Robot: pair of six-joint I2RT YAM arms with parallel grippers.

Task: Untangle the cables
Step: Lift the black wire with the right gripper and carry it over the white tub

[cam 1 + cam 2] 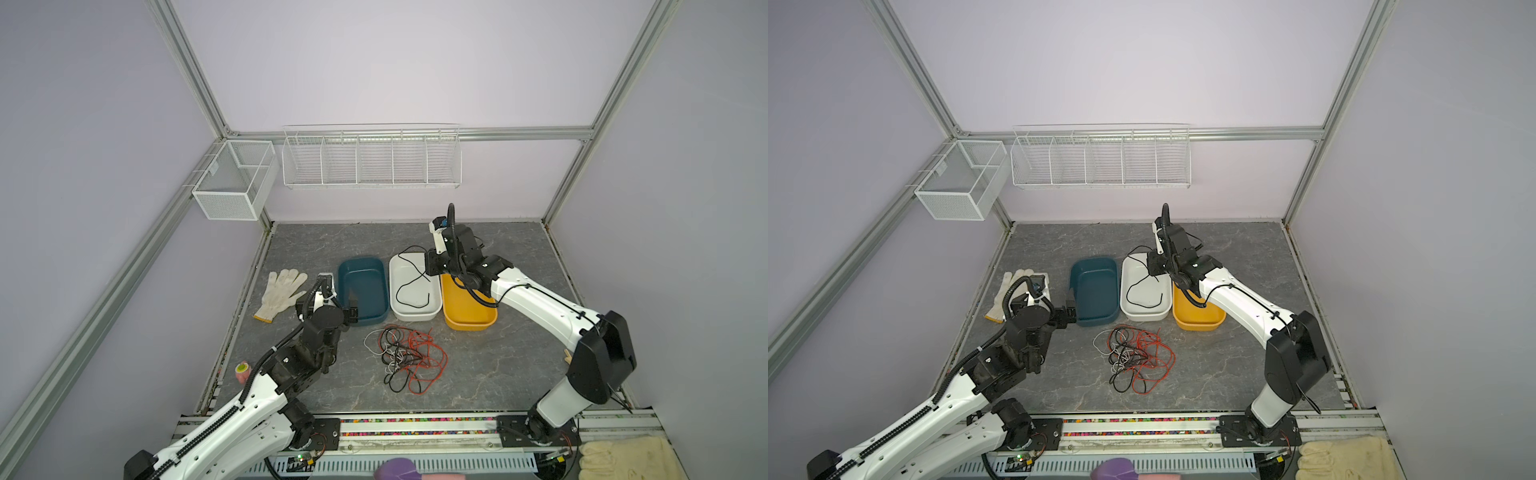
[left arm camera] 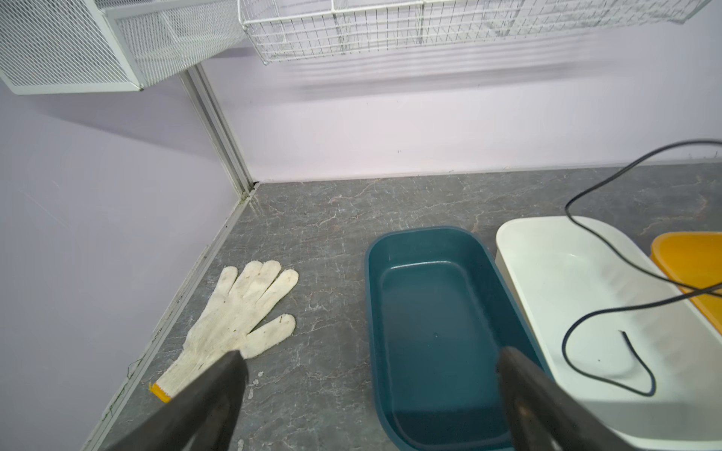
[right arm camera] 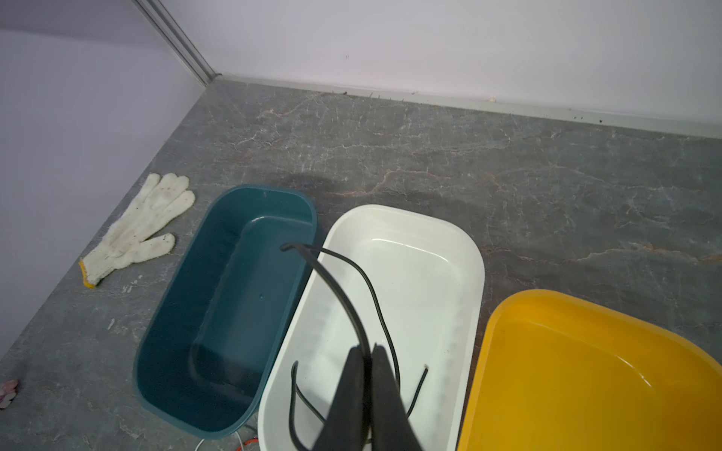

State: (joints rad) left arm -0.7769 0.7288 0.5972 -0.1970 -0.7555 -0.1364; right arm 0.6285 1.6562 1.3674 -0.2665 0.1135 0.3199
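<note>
The right gripper lowers toward the bottom of the white tray next and releases the black cable, since that tray lies open below.
A tangle of red, black and white cables [image 1: 409, 357] [image 1: 1136, 357] lies on the grey table in front of three trays. One separate black cable [image 1: 411, 286] [image 1: 1142, 286] [image 3: 333, 286] curls in the white tray [image 1: 417, 318] [image 3: 402, 213], looping up over its far rim. My right gripper [image 1: 429, 270] [image 1: 1153, 266] [image 3: 365, 349] hangs above that tray, shut on this black cable. My left gripper [image 1: 353, 311] [image 1: 1070, 309] [image 2: 371, 353] stands open and empty over the near left corner of the blue tray [image 1: 360, 259] [image 2: 414, 230]. The black cable [image 2: 625, 308] shows at the edge of the left wrist view.
A yellow tray [image 1: 469, 324] [image 3: 586, 308] sits right of the white one, under my right arm. A white work glove [image 1: 282, 293] [image 2: 242, 308] lies left of the blue tray. A small pink object [image 1: 243, 371] rests by the left edge. Wire baskets [image 1: 372, 158] hang on the back wall.
</note>
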